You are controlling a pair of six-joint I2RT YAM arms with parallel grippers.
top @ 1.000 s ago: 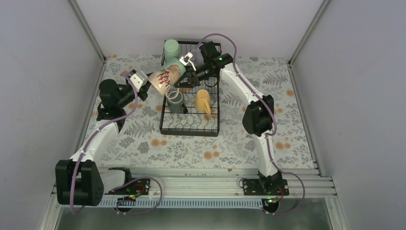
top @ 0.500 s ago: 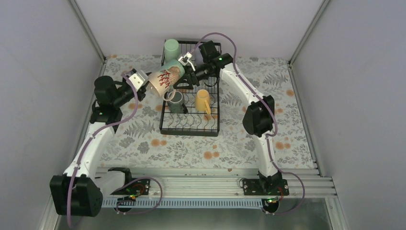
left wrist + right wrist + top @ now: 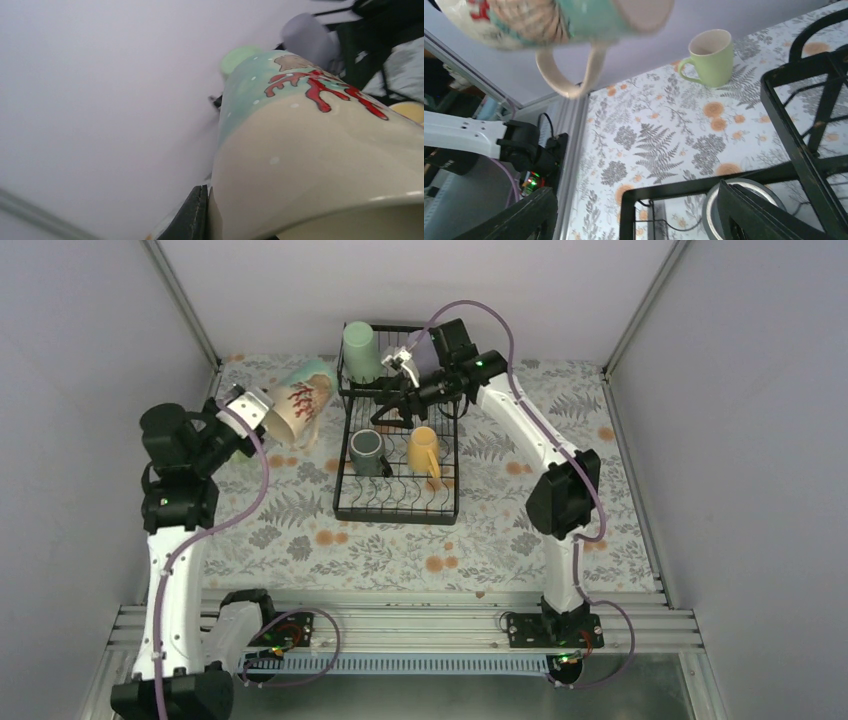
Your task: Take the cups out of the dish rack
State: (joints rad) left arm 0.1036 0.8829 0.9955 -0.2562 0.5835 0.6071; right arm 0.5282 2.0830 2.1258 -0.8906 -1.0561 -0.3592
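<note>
The spot on the tabletop (image 3: pixel 229 504) beside the light green mug is clear, so my left gripper will next move back and down, tip the cup upright and release it there.
The beige cup with the reddish pattern (image 3: pixel 300 408) hangs tilted above the table, left of the dish rack (image 3: pixel 395 512), and my left gripper (image 3: pixel 266 420) is shut on its rim. It fills the left wrist view (image 3: pixel 310 150), with one finger (image 3: pixel 192 215) against its wall. My right gripper (image 3: pixel 392 400) stands open over the rack's back part, holding nothing. A dark grey mug (image 3: pixel 368 452) and a yellow mug (image 3: pixel 424 455) sit in the lower tray. A mint tumbler (image 3: pixel 358 340) and a lavender tumbler (image 3: pixel 425 346) stand at the rack's back.
A light green mug (image 3: pixel 710 57) stands upright on the floral table left of the rack. The rack's black frame (image 3: pixel 796 142) and the grey mug's rim (image 3: pixel 719 197) lie just under my right fingers (image 3: pixel 754 215). Grey walls close in both sides.
My right gripper opened, let go of the patterned cup and drew back over the rack. The left arm swung the cup to the left, away from the rack.
</note>
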